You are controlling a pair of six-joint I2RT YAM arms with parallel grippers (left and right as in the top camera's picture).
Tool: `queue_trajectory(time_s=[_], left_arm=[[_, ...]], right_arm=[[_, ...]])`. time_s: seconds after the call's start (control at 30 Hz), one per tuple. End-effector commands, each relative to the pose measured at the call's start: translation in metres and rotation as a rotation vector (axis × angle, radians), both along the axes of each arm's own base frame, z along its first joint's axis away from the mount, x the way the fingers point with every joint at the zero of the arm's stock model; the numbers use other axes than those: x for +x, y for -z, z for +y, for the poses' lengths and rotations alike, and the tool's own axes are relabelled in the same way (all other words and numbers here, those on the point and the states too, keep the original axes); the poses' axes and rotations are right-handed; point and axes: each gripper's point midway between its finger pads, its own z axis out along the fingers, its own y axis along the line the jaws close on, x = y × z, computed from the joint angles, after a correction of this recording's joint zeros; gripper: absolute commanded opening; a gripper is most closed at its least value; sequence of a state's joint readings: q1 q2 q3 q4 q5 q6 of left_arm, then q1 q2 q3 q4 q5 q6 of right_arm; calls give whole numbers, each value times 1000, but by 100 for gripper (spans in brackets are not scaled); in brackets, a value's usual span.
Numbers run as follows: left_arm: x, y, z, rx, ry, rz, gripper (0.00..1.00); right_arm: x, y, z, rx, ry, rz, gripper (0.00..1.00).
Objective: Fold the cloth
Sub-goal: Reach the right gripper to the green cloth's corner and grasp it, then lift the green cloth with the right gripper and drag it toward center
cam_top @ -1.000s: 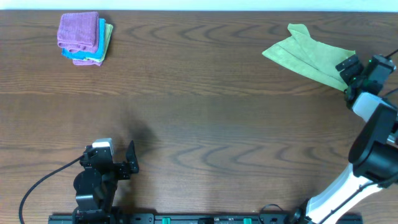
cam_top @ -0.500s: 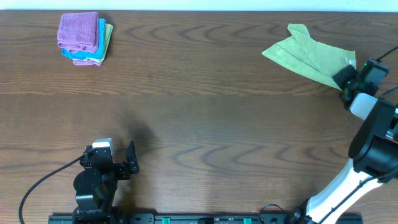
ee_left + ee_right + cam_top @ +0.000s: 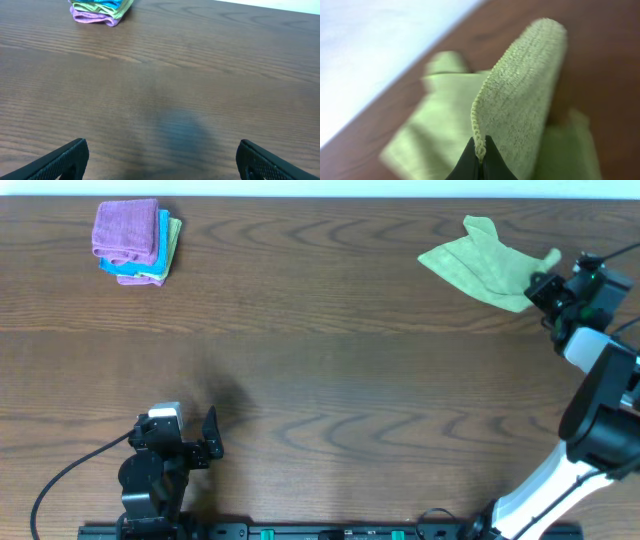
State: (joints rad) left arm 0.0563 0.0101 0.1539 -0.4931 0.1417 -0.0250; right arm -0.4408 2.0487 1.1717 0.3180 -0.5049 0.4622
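Observation:
My right gripper moves up and back over the table's bare middle next and releases the cloth's hem there. The cloth lies crumpled by the table's far edge.
A light green cloth [image 3: 485, 260] lies crumpled at the table's far right. My right gripper [image 3: 545, 283] is shut on the cloth's right edge. In the right wrist view the stitched hem of the cloth [image 3: 520, 100] is pinched between the right gripper's [image 3: 481, 155] black fingertips and rises lifted above the rest of the fabric. My left gripper [image 3: 212, 435] rests near the front left of the table, far from the cloth. The left wrist view shows the left gripper [image 3: 162, 162] open with only bare wood between its fingers.
A stack of folded cloths [image 3: 135, 240], purple on top of blue and green, sits at the far left corner; the same folded stack [image 3: 100, 9] shows in the left wrist view. The table's [image 3: 330, 370] far edge runs just behind the green cloth.
My right gripper has closed on the cloth's right edge and moved slightly left. The cloth's right side has bunched up and pulled leftward. The left arm has not moved.

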Motion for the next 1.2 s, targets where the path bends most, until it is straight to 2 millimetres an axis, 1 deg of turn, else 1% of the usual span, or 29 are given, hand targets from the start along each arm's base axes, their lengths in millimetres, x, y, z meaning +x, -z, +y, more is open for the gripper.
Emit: queue_trajectory(time_s=[0.0,0.03,0.07,0.13,0.17,0.23,0.3,0.33,0.4,0.43,0.53,0.6,0.63,0.67,0.73,0.8,0.9,0.97,1.0,1.07,1.1,1.17], left_arm=[[0,6,3,14,-9,11,95],[0,6,3,14,-9,11,95],[0,6,3,14,-9,11,95],[0,6,3,14,-9,11,95],[0,6,3,14,-9,11,95],[0,6,3,14,-9,11,95],[0,6,3,14,-9,11,96],[0,6,3,14,-9,11,96],[0,6,3,14,-9,11,95],[0,6,3,14,-9,11,96],[0,6,3,14,-9,11,95],[0,6,3,14,-9,11,95],[0,6,3,14,-9,11,95],[0,6,3,14,-9,11,96],[0,6,3,14,-9,11,95],[0,6,3,14,-9,11,96],[0,6,3,14,-9,11,95],[0,6,3,14,-9,11,95],[0,6,3,14,-9,11,95],[0,6,3,14,-9,11,95],[0,6,3,14,-9,11,95],[0,6,3,14,-9,11,95]], right_arm=[[9,-93,68,28,-282,-205,1],[8,-103,81,30,-320,-225,1],[5,-117,101,32,-367,-243,1],[-1,-138,139,40,-457,-269,1],[-4,-144,151,43,-487,-278,1],[-12,-159,185,53,-567,-293,1],[-25,-168,217,58,-651,-292,1],[-34,-170,232,58,-686,-276,1],[-53,-166,256,32,-746,-222,1],[-60,-163,263,20,-762,-194,1],[-91,-149,285,-51,-819,-83,1],[-117,-143,300,-127,-846,-4,1],[-122,-142,303,-148,-849,11,1],[-132,-141,306,-204,-847,38,1],[-144,-140,302,-319,-801,82,1],[-150,-144,290,-429,-720,116,1],[-150,-154,270,-530,-610,120,1],[-145,-158,250,-589,-523,132,1],[-141,-159,234,-633,-452,149,1],[-135,-160,208,-694,-345,175,1],[-130,-163,191,-730,-272,186,1],[-125,-168,174,-759,-196,186,1]])
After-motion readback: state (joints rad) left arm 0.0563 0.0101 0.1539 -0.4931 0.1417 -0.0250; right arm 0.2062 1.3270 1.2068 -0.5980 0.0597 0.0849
